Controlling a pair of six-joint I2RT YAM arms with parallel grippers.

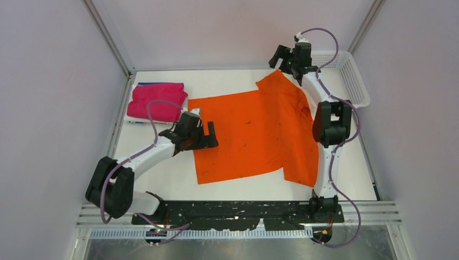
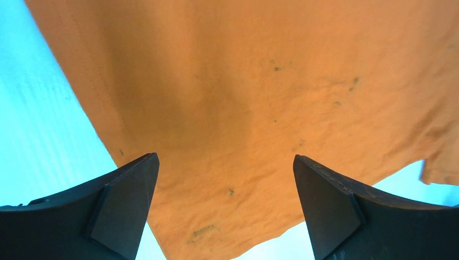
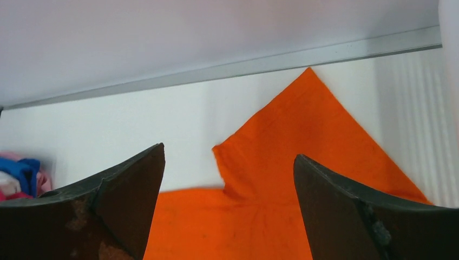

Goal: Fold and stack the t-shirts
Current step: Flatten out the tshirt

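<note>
My left gripper will move back and down onto the orange t-shirt's near hem corner (image 1: 201, 180) and close there, since that corner lies uncovered, bordered by bare table.
The orange t-shirt (image 1: 254, 135) lies spread flat in the middle of the table, one sleeve pointing toward the back wall. A magenta-pink t-shirt (image 1: 157, 101) sits folded at the back left, with a blue t-shirt's edge (image 1: 154, 84) showing behind it. My left gripper (image 1: 205, 127) hovers over the orange shirt's left edge, open and holding nothing; from the left wrist the orange cloth (image 2: 243, 97) fills the space beyond the left gripper (image 2: 225, 156). My right gripper (image 1: 277, 60) stands open above the far sleeve (image 3: 308, 124), and the right gripper (image 3: 229, 151) has nothing between its fingers.
A white mesh basket (image 1: 352, 76) stands at the back right corner, beside the right arm. Walls and metal frame posts enclose the table on three sides. The folded stack (image 3: 21, 173) shows at the far left of the right wrist view.
</note>
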